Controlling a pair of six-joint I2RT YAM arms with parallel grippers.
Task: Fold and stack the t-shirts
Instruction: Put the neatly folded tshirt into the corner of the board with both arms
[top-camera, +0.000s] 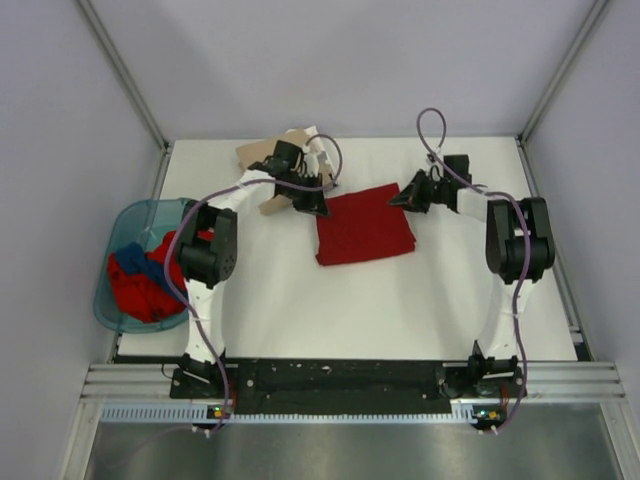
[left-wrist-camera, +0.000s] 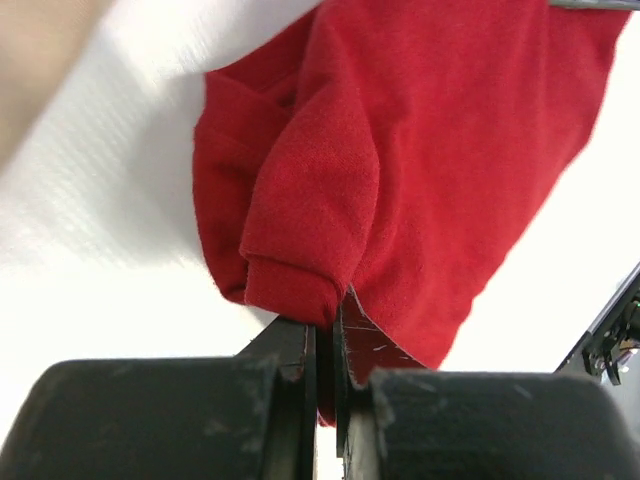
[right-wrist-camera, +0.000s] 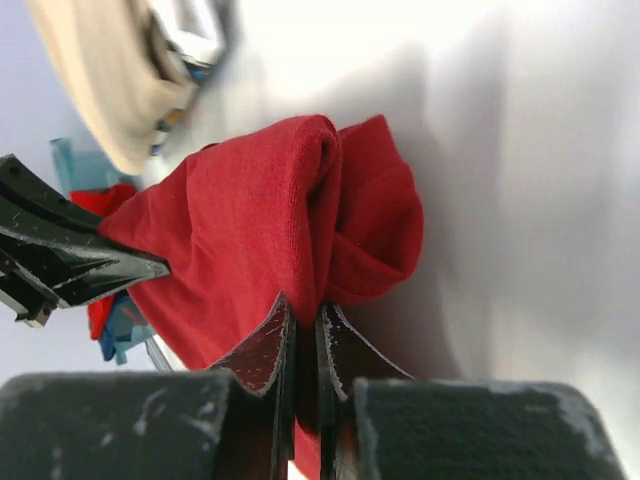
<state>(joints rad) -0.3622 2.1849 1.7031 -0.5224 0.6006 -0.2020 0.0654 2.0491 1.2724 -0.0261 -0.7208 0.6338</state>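
Observation:
My right gripper carries the dark red t-shirt's corner outward next, to the left in the top view and over the folded tan t-shirt (right-wrist-camera: 110, 80), then releases.
A dark red t-shirt (top-camera: 364, 225) is held folded in a rough rectangle just above the white table, mid-back. My left gripper (top-camera: 318, 205) is shut on its far left corner; the left wrist view shows the cloth (left-wrist-camera: 420, 170) pinched between the jaws. My right gripper (top-camera: 402, 198) is shut on its far right corner; the right wrist view shows the cloth (right-wrist-camera: 250, 240) bunched between the jaws. A tan t-shirt (top-camera: 262, 156) lies at the back left behind the left gripper. Red (top-camera: 140, 290) and blue (top-camera: 130, 258) t-shirts lie in the tub.
A translucent teal plastic tub (top-camera: 112, 225) stands at the table's left edge beside the left arm. Grey walls with metal posts close in the back and sides. The black base rail (top-camera: 340, 385) runs along the near edge.

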